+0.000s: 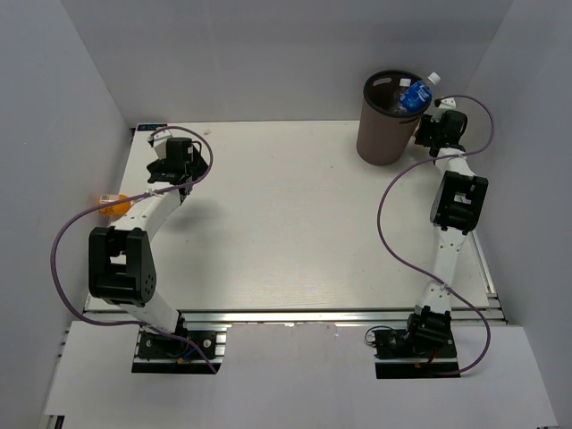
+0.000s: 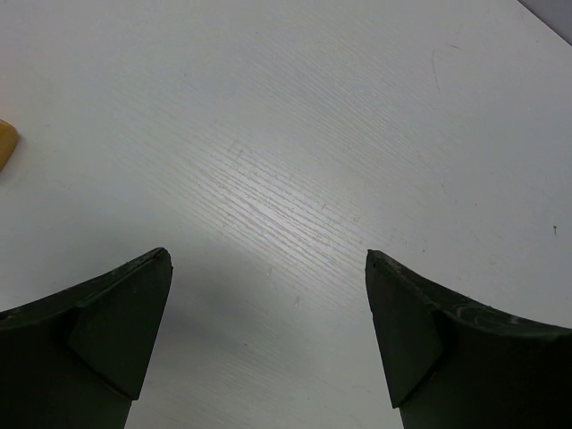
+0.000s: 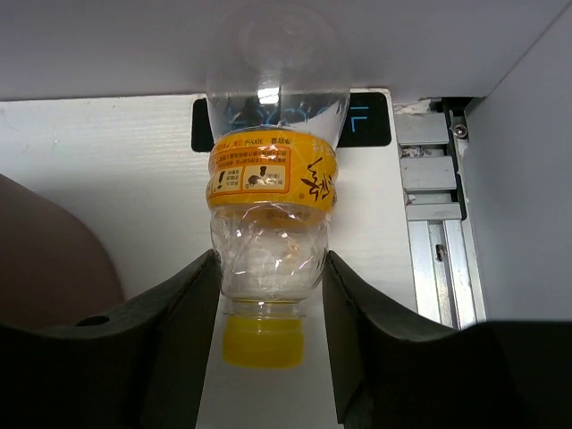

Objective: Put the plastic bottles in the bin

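Observation:
The right gripper next needs to rise past the bin's blocking side, cross over the bin's opening (image 1: pixel 384 91), which is above it and to its left in the top view, and let go.
My right gripper (image 3: pixel 271 268) is shut on a clear plastic bottle (image 3: pixel 271 223) with a yellow-orange label and a yellow cap. Its fingers (image 3: pixel 192 295) press both sides of the bottle just above the cap, which points toward the camera. In the top view the right gripper (image 1: pixel 440 130) sits just right of the brown bin (image 1: pixel 386 134), and the held bottle is hidden there. A blue-labelled bottle (image 1: pixel 416 94) with a white cap sticks out of the bin. An orange bottle (image 1: pixel 112 206) lies at the table's left edge. My left gripper (image 1: pixel 179 165) stands open and empty over bare table.
The bin's brown wall (image 3: pixel 45 259) fills the left of the right wrist view. A metal rail (image 3: pixel 429 223) and the white side wall run just right of the held bottle. An orange bit (image 2: pixel 5 147) shows at the left wrist view's left edge.

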You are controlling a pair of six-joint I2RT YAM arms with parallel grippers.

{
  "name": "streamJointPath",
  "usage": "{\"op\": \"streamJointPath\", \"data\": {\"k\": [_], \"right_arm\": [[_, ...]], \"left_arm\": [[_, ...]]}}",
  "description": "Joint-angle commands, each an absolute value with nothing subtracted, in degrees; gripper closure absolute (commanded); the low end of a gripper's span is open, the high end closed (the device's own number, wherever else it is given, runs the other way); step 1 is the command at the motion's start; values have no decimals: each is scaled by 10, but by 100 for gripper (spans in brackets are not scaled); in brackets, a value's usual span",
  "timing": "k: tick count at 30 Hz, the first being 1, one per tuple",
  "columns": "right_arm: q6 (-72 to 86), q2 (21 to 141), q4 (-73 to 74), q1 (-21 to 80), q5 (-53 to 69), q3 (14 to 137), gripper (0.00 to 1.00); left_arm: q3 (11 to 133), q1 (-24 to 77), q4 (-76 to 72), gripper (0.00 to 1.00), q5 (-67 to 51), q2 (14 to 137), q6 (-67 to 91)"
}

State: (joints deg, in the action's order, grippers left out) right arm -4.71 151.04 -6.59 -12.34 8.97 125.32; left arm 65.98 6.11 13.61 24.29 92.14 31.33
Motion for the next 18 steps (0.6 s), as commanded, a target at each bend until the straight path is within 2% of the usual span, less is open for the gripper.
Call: {"op": "streamJointPath", "data": {"k": [1, 2, 7, 12, 14, 18], "right_arm": [[-33, 1521, -111, -126, 76, 1280, 53], [-33, 1521, -112, -126, 76, 1279, 58], [-28, 1514, -124, -127, 83, 1267, 65], [-4, 1471, -156, -127, 102, 1205, 82], [21, 1442, -160, -127, 89, 1187, 100], [21, 1371, -207, -127, 65, 1085, 100]], "left_arm": [[679, 58, 146, 2, 260, 896, 310], [680, 58, 147, 2, 261, 896, 310], [681, 58, 147, 2, 259, 893, 309], [681, 58, 148, 2, 253, 890, 310], [679, 58, 147, 2, 250, 888, 310], [665, 58, 137, 2, 243, 878, 309]]}}
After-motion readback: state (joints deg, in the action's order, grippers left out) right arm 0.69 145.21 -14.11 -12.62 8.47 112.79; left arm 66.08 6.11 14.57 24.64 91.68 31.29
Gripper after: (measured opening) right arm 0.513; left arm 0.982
